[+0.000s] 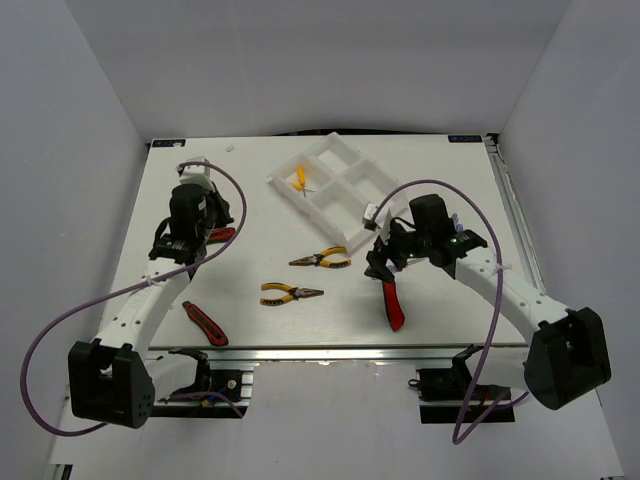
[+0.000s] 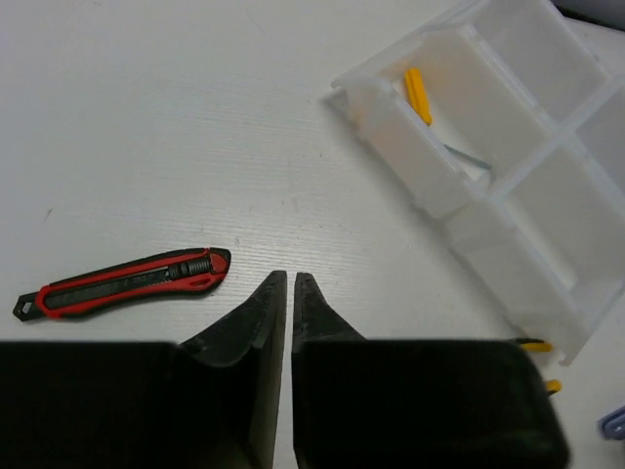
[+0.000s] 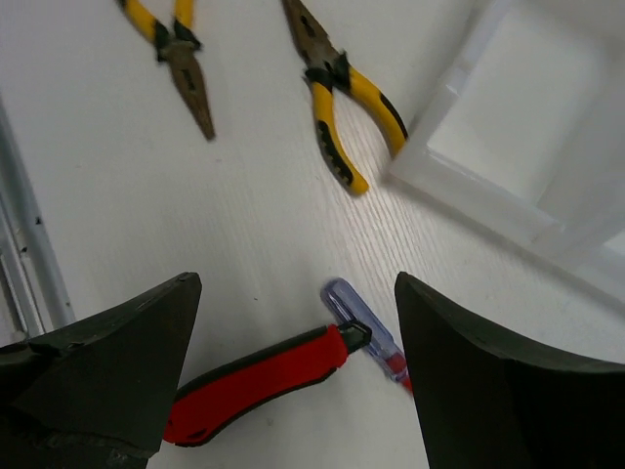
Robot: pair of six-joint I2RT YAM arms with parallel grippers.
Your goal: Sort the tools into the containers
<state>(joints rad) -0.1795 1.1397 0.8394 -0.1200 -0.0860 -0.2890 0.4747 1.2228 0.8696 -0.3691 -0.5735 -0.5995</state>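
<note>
I need to lower my right gripper, move it back and turn it onto the red handle of the black-tipped utility knife (image 1: 392, 303) (image 3: 281, 373) next, because the handle is below and back of my right gripper.
The white divided tray (image 1: 345, 160) lies at the back centre with a small yellow-handled tool (image 1: 300, 178) in one compartment. Two yellow-handled pliers (image 1: 320, 260) (image 1: 291, 293) lie mid-table. My left gripper (image 2: 290, 278) hovers with its jaws almost together and nothing between them, just right of a red-and-black utility knife (image 2: 127, 283). My right gripper (image 3: 298, 283) is open wide above a red-handled tool with a black tip (image 3: 254, 386) and a blue-handled screwdriver (image 3: 366, 327), which touch each other between the fingers. A second red utility knife (image 1: 205, 322) lies at the front left.
In the left wrist view the tray (image 2: 508, 234) is to the right with the yellow tool (image 2: 418, 95) inside. A corner of the tray (image 3: 469, 191) sits just beyond the right gripper, with both pliers (image 3: 342, 93) (image 3: 181, 63) ahead of it. Purple cables loop beside both arms.
</note>
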